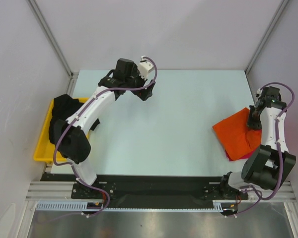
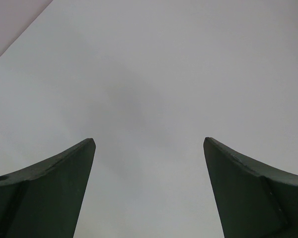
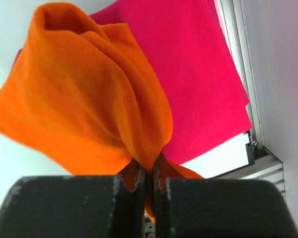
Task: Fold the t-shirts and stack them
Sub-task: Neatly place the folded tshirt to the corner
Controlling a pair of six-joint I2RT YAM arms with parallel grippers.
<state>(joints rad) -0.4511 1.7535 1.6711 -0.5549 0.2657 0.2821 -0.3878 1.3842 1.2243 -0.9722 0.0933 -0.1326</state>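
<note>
I should draw my right gripper back and lower it to release the orange fold on the magenta-pink t-shirt (image 3: 198, 79), as that lies below it and nearer my base.
The orange t-shirt (image 1: 234, 134) is held gathered up at the right side of the table above the magenta-pink t-shirt (image 1: 230, 156), of which only an edge shows from above. My right gripper (image 1: 253, 120) is shut on a fold of the orange t-shirt (image 3: 94, 99) and lifts it above the magenta-pink t-shirt (image 3: 198, 79). The black t-shirt (image 1: 64, 115) lies crumpled in the yellow tray (image 1: 41, 148) at the left. My left gripper (image 1: 145, 93) is open and empty over bare table at the back; its fingers (image 2: 54, 193) frame only the table top.
The yellow tray sits at the table's left edge, partly under my left arm. A metal rail (image 1: 154, 188) runs along the near edge, also visible in the right wrist view (image 3: 258, 163). White walls enclose the table at the back and sides.
</note>
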